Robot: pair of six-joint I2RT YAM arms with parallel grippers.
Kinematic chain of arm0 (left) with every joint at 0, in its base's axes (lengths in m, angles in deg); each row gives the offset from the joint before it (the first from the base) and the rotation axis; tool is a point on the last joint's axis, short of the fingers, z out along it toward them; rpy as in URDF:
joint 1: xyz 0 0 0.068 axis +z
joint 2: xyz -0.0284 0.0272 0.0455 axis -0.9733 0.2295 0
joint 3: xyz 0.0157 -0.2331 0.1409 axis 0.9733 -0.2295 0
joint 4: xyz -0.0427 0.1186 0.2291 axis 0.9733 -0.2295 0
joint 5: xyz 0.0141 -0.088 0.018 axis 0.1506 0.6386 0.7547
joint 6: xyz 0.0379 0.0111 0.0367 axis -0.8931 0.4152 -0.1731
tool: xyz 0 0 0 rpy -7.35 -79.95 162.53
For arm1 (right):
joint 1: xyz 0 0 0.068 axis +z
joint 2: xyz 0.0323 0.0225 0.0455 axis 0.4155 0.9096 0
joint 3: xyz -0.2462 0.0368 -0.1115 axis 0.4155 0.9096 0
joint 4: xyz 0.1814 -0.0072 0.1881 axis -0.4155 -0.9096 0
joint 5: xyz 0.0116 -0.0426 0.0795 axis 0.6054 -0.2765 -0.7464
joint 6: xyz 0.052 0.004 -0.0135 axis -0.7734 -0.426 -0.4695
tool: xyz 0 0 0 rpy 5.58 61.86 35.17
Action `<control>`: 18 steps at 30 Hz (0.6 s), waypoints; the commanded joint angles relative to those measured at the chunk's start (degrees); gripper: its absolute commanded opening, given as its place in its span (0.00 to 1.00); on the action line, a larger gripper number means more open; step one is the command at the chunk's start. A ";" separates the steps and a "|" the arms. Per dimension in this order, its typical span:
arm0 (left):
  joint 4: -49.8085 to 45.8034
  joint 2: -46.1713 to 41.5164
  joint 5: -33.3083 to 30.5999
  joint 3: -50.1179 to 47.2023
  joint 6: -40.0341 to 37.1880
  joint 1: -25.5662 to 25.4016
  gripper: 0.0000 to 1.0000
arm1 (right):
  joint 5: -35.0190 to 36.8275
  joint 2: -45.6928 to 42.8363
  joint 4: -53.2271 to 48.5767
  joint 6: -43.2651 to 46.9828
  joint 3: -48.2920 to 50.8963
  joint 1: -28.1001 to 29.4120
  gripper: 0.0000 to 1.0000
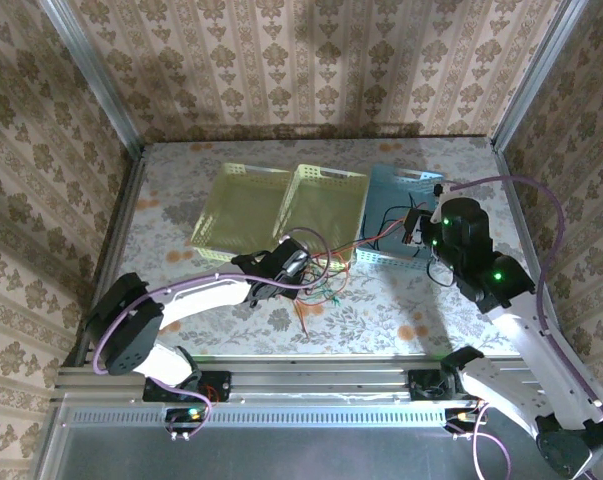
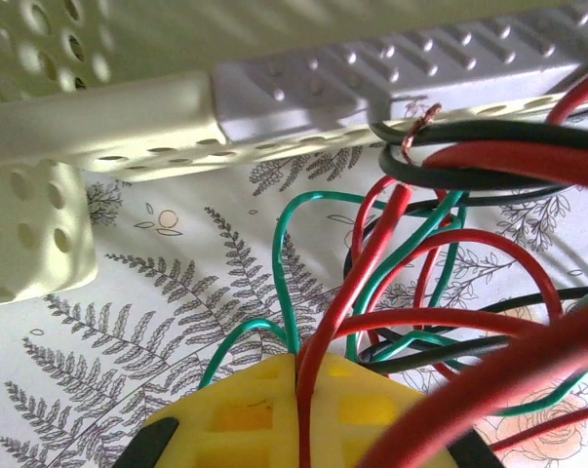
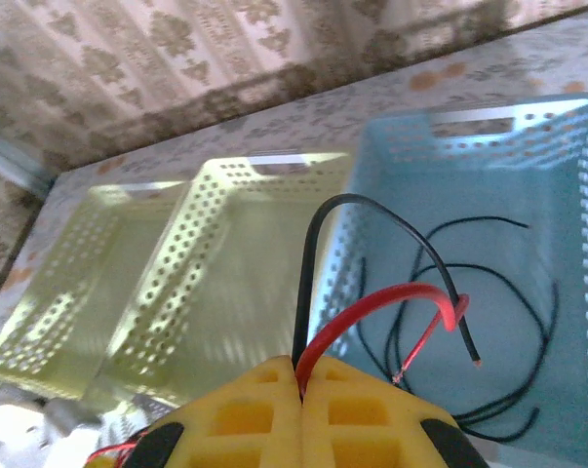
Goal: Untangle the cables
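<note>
My right gripper next needs to draw back and lower toward open tabletop nearer my base to release the black cable, since a red cable shares that gripper's fingers.
A tangle of red, green and black cables (image 1: 321, 285) lies on the floral table in front of the baskets. In the left wrist view the same loops of cables (image 2: 420, 273) crowd the right side. My left gripper (image 2: 308, 366) (image 1: 299, 262) is shut on a red cable, with a green one pinched beside it. My right gripper (image 3: 301, 369) (image 1: 416, 222) hovers over the blue basket (image 3: 567, 127) and is shut on a black cable (image 3: 391, 210) and a red cable (image 3: 401, 294). Thin black cables (image 3: 528, 390) lie inside that basket.
Two pale yellow baskets (image 1: 221, 185) (image 1: 326, 172) stand side by side left of the blue basket (image 1: 401, 172). A basket's rim (image 2: 128, 127) passes close above the left gripper. Patterned walls with metal posts enclose the table.
</note>
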 commanded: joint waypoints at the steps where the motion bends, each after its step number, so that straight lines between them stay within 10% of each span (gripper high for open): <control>1: -4.02 -1.36 -2.78 -0.63 2.30 0.72 0.00 | 7.91 -2.42 -3.07 -2.35 -0.43 -1.76 0.05; 14: -0.37 -1.15 -0.79 0.45 -2.80 -2.93 0.00 | 8.17 -8.91 -26.61 -16.69 7.76 2.95 0.07; 18: -0.17 -0.41 -0.37 1.54 -4.44 -3.89 0.00 | -1.31 -5.91 -26.04 -19.19 14.51 3.44 0.26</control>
